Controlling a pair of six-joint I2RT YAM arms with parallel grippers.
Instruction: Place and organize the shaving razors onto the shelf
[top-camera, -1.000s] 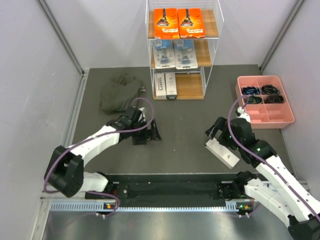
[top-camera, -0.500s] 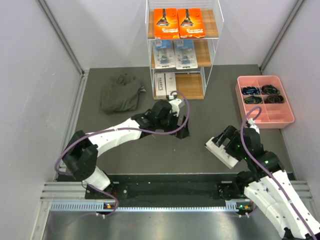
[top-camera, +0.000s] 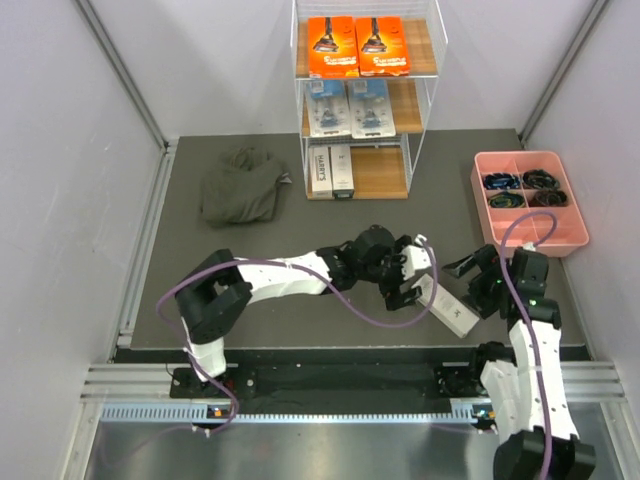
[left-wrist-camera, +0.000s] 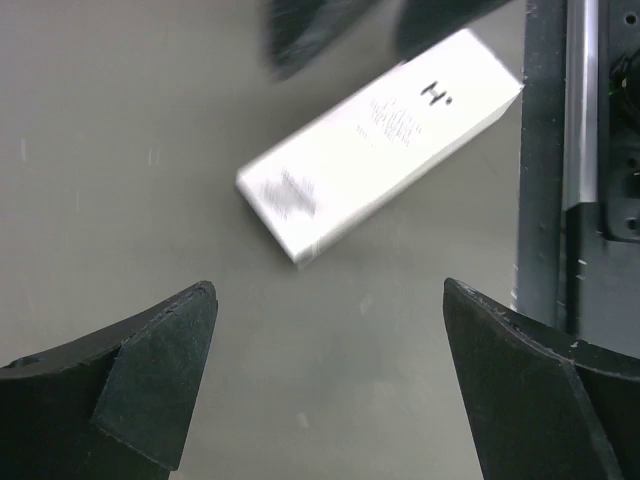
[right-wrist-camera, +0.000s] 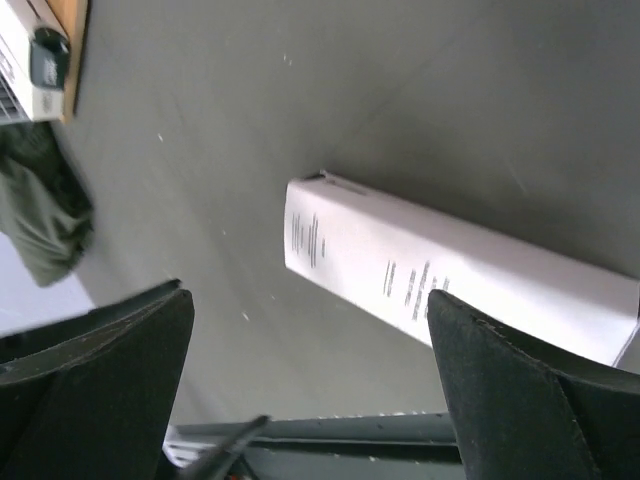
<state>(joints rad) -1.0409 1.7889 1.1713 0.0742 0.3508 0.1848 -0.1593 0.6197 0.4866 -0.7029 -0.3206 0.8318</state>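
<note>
The white box on the mat lies at an angle, so I need to shift my left gripper to the right in the top view to the box and turn, with my fingers on both sides of its far end (top-camera: 430, 289) (left-wrist-camera: 293, 203).
The shelf (top-camera: 365, 100) stands at the back with two orange boxes (top-camera: 357, 46) on its top tier, two blue blister packs (top-camera: 348, 108) on the middle tier and two slim white boxes (top-camera: 330, 170) on the bottom tier. A third white box (top-camera: 447, 305) (left-wrist-camera: 380, 140) (right-wrist-camera: 450, 270) lies flat on the mat near the front edge. My left gripper (top-camera: 410, 280) (left-wrist-camera: 330, 330) is open just left of it, with only mat between the fingers. My right gripper (top-camera: 470, 283) (right-wrist-camera: 308, 300) is open just right of it and holds nothing.
A pink compartmented tray (top-camera: 580, 235) with dark items stands at the right. A dark green cloth (top-camera: 240, 185) (right-wrist-camera: 40, 220) lies crumpled at the back left. The black rail (top-camera: 340, 375) (left-wrist-camera: 560, 150) runs along the near edge, close to the white box.
My left arm swept from beside the cloth across the mat to the white box. My right gripper drew back to the right, off the box, which stayed put.
</note>
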